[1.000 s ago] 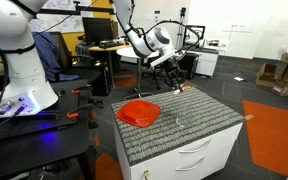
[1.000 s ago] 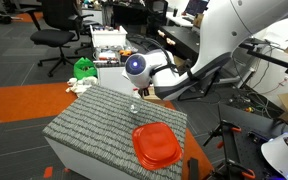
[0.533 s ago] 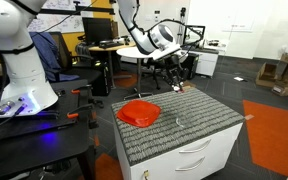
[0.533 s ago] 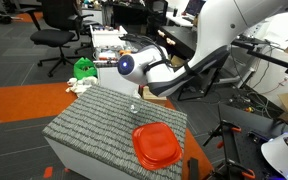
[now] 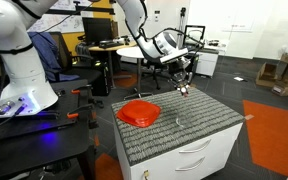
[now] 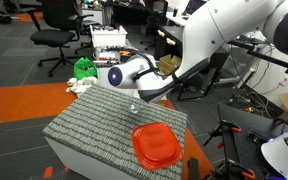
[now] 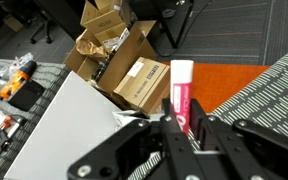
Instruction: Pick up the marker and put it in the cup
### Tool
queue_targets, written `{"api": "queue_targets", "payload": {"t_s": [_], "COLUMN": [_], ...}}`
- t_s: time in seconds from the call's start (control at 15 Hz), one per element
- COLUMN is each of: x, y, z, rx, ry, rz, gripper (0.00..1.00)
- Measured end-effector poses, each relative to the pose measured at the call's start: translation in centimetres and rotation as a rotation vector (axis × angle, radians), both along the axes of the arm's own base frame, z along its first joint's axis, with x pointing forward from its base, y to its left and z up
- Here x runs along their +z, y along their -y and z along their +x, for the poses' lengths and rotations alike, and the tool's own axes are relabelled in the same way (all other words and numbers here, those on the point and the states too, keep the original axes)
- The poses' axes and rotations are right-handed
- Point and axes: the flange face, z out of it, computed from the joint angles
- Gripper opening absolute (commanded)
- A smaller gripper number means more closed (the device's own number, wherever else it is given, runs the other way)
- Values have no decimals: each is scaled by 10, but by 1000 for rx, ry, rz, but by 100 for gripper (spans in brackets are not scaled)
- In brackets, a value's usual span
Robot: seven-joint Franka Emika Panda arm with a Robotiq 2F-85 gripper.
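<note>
The marker's tip still hangs above the cup, so I need to move my gripper down toward the small clear cup's open top next and release the marker there.
In the wrist view my gripper (image 7: 187, 122) is shut on the marker (image 7: 181, 85), a pink stick with a white end that stands up between the two black fingers. In an exterior view the gripper (image 5: 183, 84) hangs above the far edge of the grey striped table top (image 5: 206, 116), with the marker's tip (image 5: 184, 92) pointing down. The small clear cup (image 5: 177, 119) stands near the table's middle, nearer the camera than the gripper; it also shows faintly in an exterior view (image 6: 134, 108), below the gripper's wrist (image 6: 114, 76).
A wide red bowl (image 5: 139, 112) (image 6: 157, 145) lies on the table beside the cup. White drawers (image 5: 199, 157) sit under the table top. Cardboard boxes (image 7: 124, 62) stand on the floor beyond the table. Office chairs and desks are behind.
The arm has moved slightly sideways along the table's far edge with the marker held, to the right in one exterior view and to the left in the other. Cup and bowl have not moved.
</note>
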Motion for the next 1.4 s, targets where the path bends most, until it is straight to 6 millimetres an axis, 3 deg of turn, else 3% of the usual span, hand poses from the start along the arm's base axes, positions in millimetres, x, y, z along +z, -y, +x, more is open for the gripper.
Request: {"api": "queue_targets", "payload": {"t_s": [0.4, 0.67, 1.4], "x": [-33, -52, -60], "y": [-8, -6, -11], "z": [26, 29, 32], "rx": [71, 68, 80], "ry": [-40, -137, -307], "rz": [-38, -65, -63], "gripper": [5, 5, 5]}}
